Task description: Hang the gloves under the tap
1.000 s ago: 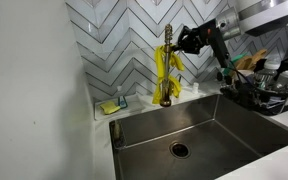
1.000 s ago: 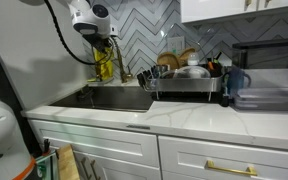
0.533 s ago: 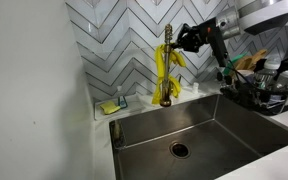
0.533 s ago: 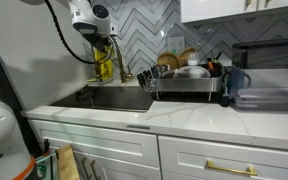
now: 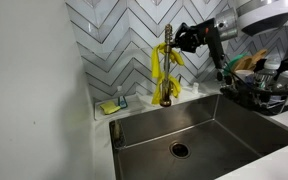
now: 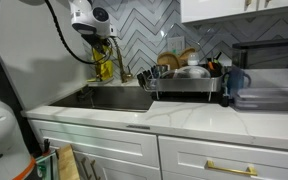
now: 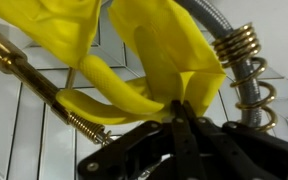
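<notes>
Next I need to move my gripper down along the tap beside the tap's lower part [image 5: 166, 80] and release the cuff, because I still hold the gloves up near the tap's top.
The yellow gloves [image 5: 161, 66] hang limp against the brass-gold tap [image 5: 167, 92] behind the sink; they also show as a yellow strip [image 6: 105, 64] from the other side. My gripper [image 5: 178, 42] comes in from the right at the top of the tap and is shut on the gloves' upper end. In the wrist view the fingertips [image 7: 181, 108] pinch a fold of the gloves [image 7: 154, 45], which drape over the tap's brass tube [image 7: 14, 68]. A silver hose with brass coils [image 7: 239, 60] runs on the right.
A steel sink [image 5: 216, 122] lies below the tap. A small yellow-green sponge [image 5: 111, 105] sits on the ledge to the left. A dish rack [image 5: 269, 92] full of dishes stands to the right, also seen on the counter [image 6: 187, 82]. Tiled wall close behind.
The gripper and the gloves have edged slightly left toward the tap's stem. The jaws have stayed shut.
</notes>
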